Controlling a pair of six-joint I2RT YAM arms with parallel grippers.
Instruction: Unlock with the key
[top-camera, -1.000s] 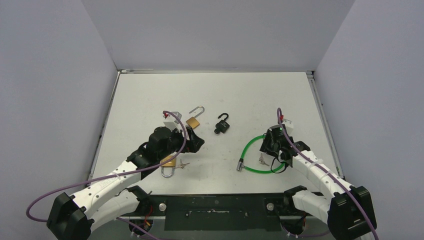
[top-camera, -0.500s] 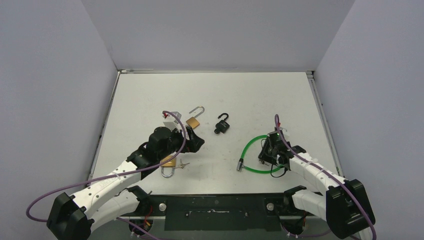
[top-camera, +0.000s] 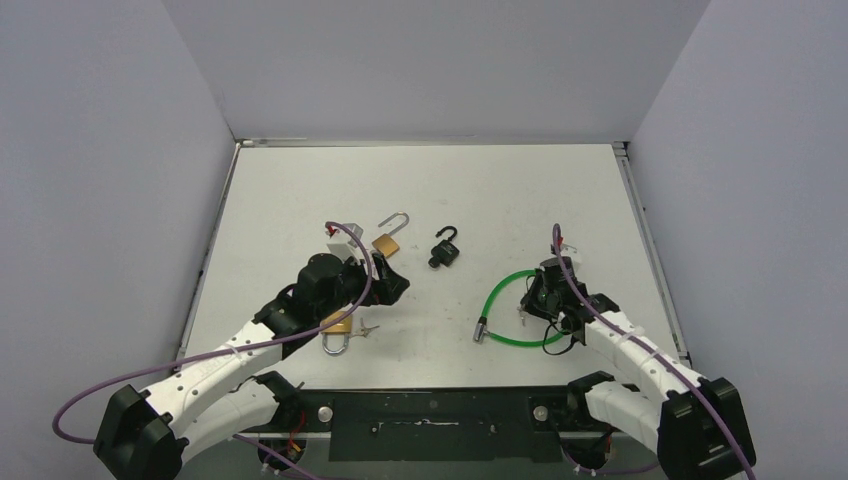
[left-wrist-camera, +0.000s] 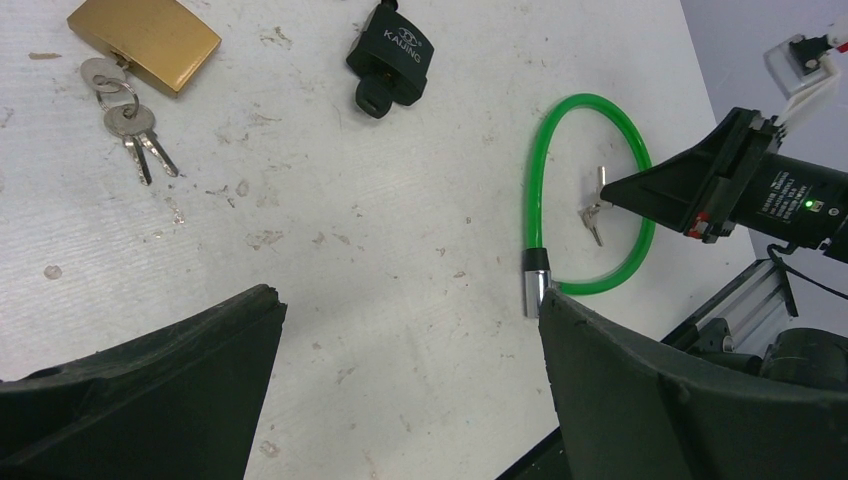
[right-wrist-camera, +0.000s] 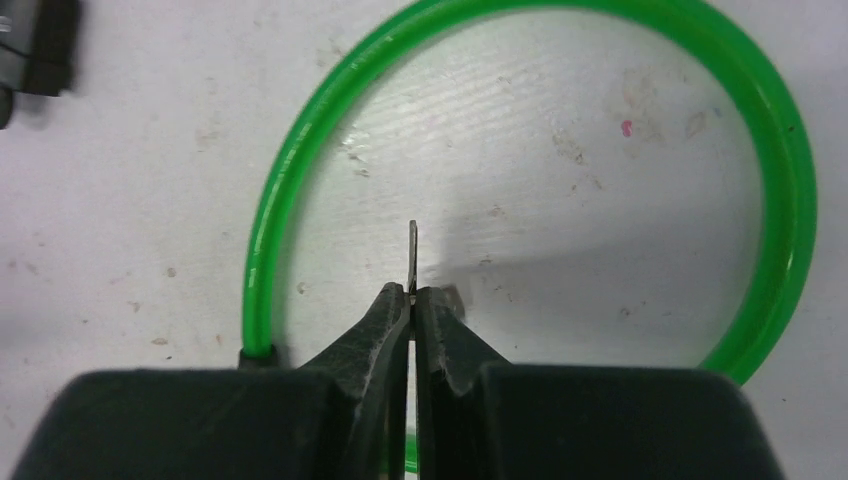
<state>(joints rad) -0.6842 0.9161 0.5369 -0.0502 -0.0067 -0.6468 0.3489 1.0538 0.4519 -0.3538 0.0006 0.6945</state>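
The cable by its metal end (top-camera: 486, 308) (left-wrist-camera: 534, 232) is below my left gripper and to its right in the top view, so my empty left gripper needs to move across and down.
A green cable lock (top-camera: 497, 290) lies in a loop on the table, its metal end (left-wrist-camera: 533, 290) toward the near edge. Inside the loop my right gripper (right-wrist-camera: 412, 293) is shut on a small silver key (right-wrist-camera: 412, 250), whose blade sticks out edge-on past the fingertips. The left wrist view shows that key (left-wrist-camera: 597, 205) at the tip of the right gripper (left-wrist-camera: 625, 190). My left gripper (left-wrist-camera: 410, 320) hangs open over bare table left of the loop, nothing between its fingers.
A black padlock (top-camera: 445, 250) with an open shackle lies mid-table. A brass padlock (top-camera: 388, 243) with an open shackle lies left of it, a key bunch (left-wrist-camera: 130, 125) beside it. Another brass padlock (top-camera: 338, 330) lies under my left arm.
My right gripper came down inside the green loop and closed on the key. The left arm has not moved.
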